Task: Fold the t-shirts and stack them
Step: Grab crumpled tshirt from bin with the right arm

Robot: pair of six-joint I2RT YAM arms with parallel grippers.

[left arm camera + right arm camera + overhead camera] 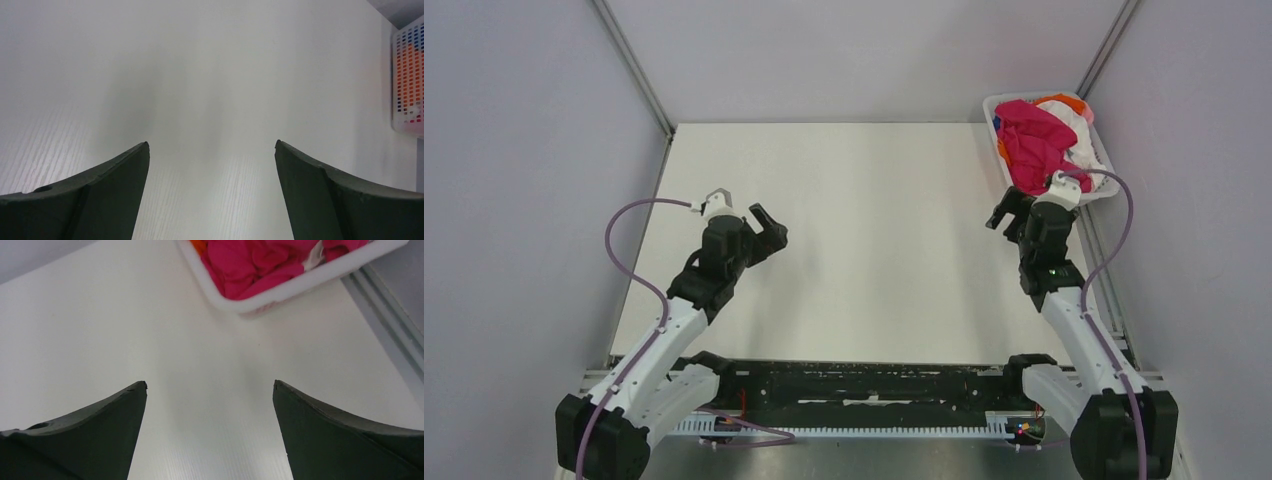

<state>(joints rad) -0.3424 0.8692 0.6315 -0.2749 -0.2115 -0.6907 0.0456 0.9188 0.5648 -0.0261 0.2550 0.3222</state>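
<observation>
My right gripper moves outward over the basket's rim next, then down onto the middle of the magenta-red shirt (pixel 1034 145) (pixel 260 262), because the shirt lies on top.
The t-shirts lie crumpled in a white plastic basket (pixel 998 105) at the table's far right corner. The magenta-red shirt (pixel 1034 145) is on top, with white (pixel 1084 150) and orange (pixel 1064 102) cloth beside it. In the right wrist view the magenta-red shirt (pixel 260 262) fills the basket (pixel 300 287) just ahead. My right gripper (pixel 1008 212) (pixel 210 385) is open and empty, just in front of the basket. My left gripper (pixel 770 232) (pixel 211 144) is open and empty over bare table at the left.
The white table (pixel 874 250) is walled by grey panels at left, back and right. A metal rail (pixel 390 305) runs along the right edge beside the basket. The basket's perforated side (pixel 407 75) shows at the right of the left wrist view.
</observation>
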